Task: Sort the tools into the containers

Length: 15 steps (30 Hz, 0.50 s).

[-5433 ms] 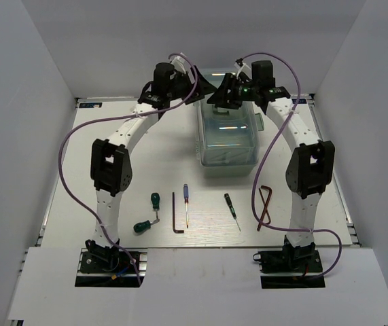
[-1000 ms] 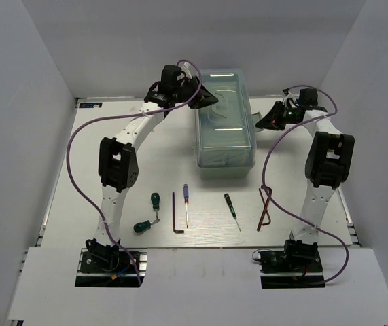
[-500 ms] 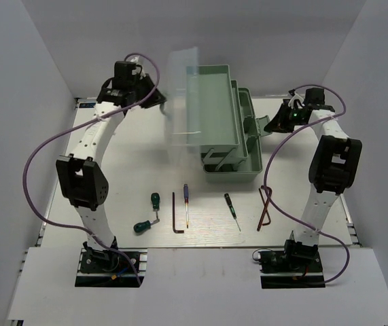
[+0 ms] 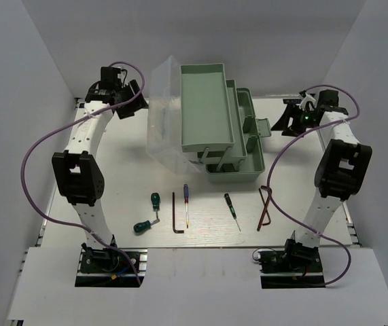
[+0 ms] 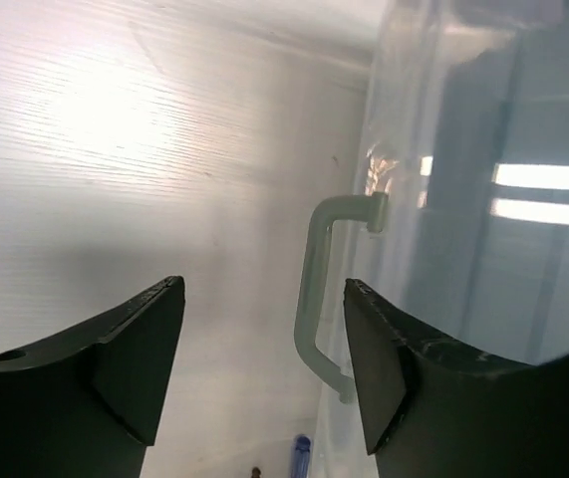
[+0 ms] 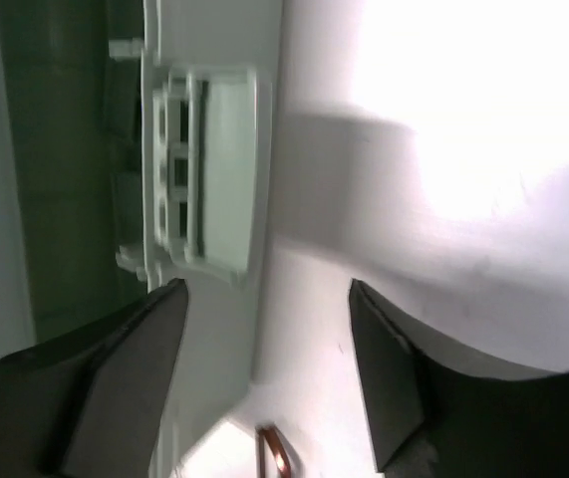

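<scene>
My right gripper moves back and down to the reddish hex key next, onto the key's stem by its far bend point(image 4: 269, 195) point(image 6: 279, 455), since the key lies below and back of it.
The mint-green toolbox point(image 4: 238, 153) stands open at the table's back middle. Its long tray point(image 4: 207, 102) is folded out and its translucent lid point(image 4: 163, 115) leans to the left. My left gripper point(image 4: 136, 103) hangs open just left of the lid; the left wrist view shows the lid's handle point(image 5: 312, 299) beyond my open left gripper point(image 5: 264, 368), untouched. My right gripper point(image 4: 285, 122) is open beside the box's right-side latch point(image 6: 209, 169). Near the front edge lie two green screwdrivers point(image 4: 155, 200) point(image 4: 143, 225), a dark hex key point(image 4: 175, 214), a blue screwdriver point(image 4: 186, 204), a thin dark screwdriver point(image 4: 232, 209) and two reddish hex keys point(image 4: 265, 207).
White walls close in the table point(image 4: 132, 163) on the left, right and back. Purple cables point(image 4: 37, 146) loop from both arms. The arm bases point(image 4: 109, 261) sit at the near edge.
The lid swung open to the left and the trays folded out. Both grippers opened and let go. My left arm moved left; the right one moved just as far to the right and down.
</scene>
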Motion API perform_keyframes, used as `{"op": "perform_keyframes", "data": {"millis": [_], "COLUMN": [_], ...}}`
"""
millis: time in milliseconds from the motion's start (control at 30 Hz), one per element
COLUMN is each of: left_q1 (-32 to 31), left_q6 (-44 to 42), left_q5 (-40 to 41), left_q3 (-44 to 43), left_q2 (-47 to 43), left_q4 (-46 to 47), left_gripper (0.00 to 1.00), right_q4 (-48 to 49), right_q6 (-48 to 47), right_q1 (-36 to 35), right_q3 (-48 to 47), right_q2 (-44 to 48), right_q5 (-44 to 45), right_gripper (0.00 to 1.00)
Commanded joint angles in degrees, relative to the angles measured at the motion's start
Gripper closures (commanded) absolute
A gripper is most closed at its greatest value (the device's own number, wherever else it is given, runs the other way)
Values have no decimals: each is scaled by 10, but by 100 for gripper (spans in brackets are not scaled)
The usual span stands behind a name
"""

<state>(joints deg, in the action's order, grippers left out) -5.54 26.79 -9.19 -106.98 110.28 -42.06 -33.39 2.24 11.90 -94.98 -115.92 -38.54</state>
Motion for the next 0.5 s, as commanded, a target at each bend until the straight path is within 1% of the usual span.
{"op": "perform_keyframes", "data": {"millis": [0, 33, 67, 100, 133, 167, 200, 233, 267, 300, 333, 367, 400, 433, 467], "left_q1": [21, 30, 30, 35, 35, 27, 21, 21, 16, 10, 10, 1, -14, -24, -35], "left_q6": [-8, -8, -8, -8, -14, -25, -25, -37, -48, -48, -56, -61, -75, -81, -90], "left_q5": [80, 90, 98, 104, 104, 97, 91, 79, 38, 3, -33, -94, -127, -153, -185], "left_q3": [-32, -32, -32, -27, -15, -3, 20, 34, 53, 104, 132, 175, 194, 208, 218], "left_q2": [-39, -50, -59, -71, -98, -112, -126, -141, -180, -202, -225, -244, -274, -285, -294], "left_q4": [-43, -49, -49, -54, -54, -45, -38, -33, -24, 12, 34, 49, 70, 70, 63], "left_gripper": [25, 25, 26, 30, 46, 58, 69, 78, 91, 93, 93, 90, 86, 80, 74], "right_q4": [-76, -89, -98, -129, -138, -146, -158, -163, -164, -167, -169, -167, -171, -177, -179], "right_q6": [-93, -109, -117, -140, -160, -172, -178, -188, -190, -192, -193, -193, -195, -192, -189], "right_q1": [8, 6, 4, 3, 1, -2, -2, -4, -12, -14, -20, -23, -30, -36, -38], "right_q3": [29, 51, 63, 77, 122, 138, 174, 209, 225, 260, 292, 318, 329, 340, 362], "right_q2": [78, 94, 109, 123, 132, 140, 167, 176, 184, 211, 222, 228, 243, 245, 249], "right_q5": [29, 33, 56, 57, 61, 70, 69, 74, 85, 94, 98, 103, 116, 120, 120], "right_gripper": [31, 33, 36, 38, 46, 51, 56, 65, 69, 69, 69, 69, 69, 66, 61]}}
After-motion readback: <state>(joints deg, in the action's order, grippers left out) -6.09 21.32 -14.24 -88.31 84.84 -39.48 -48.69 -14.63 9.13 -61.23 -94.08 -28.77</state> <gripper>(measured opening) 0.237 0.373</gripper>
